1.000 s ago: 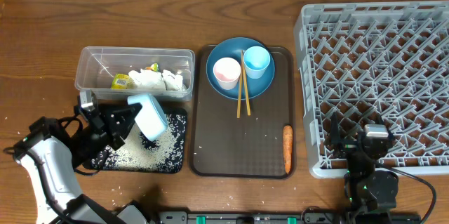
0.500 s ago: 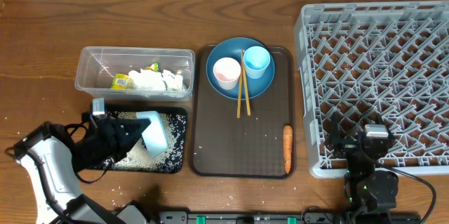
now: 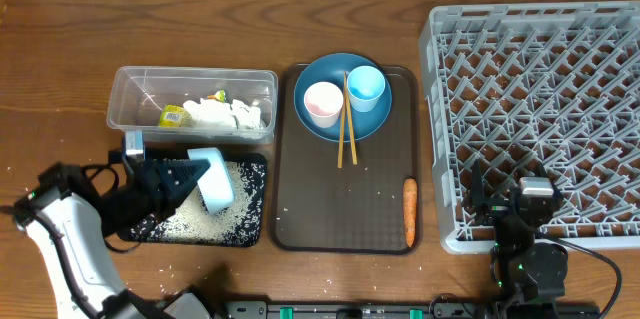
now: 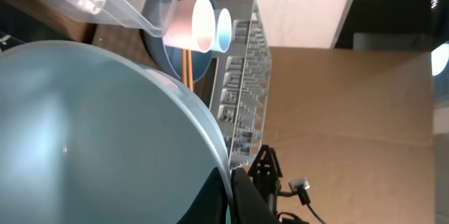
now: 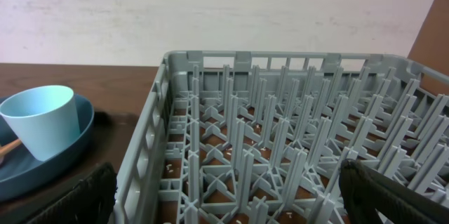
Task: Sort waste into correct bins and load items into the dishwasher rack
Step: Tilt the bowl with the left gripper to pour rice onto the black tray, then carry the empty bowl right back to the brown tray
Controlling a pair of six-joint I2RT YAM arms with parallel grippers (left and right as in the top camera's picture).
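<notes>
I will move my left gripper to the right in the overhead view and then down, turning the bowl level onto the bare near part of the brown tray, because there is room there.
My left gripper is shut on the rim of the light blue bowl, holding it tipped on its side over the black tray. Rice grains lie in that tray. In the left wrist view the bowl fills the lower left, with the fingers pinching its edge. The clear tub holds the snack wrapper and tissue. The carrot lies on the brown tray. My right gripper is open and empty at the dishwasher rack's front left corner.
The brown serving tray carries the dark blue plate with the pink-inside cup, light blue cup and chopsticks. Stray rice lies on the table by the black tray. The right wrist view shows the rack and light blue cup.
My left gripper lowered the tipped bowl toward the front of the black tray, then drew it back a little. The right arm has not moved.
</notes>
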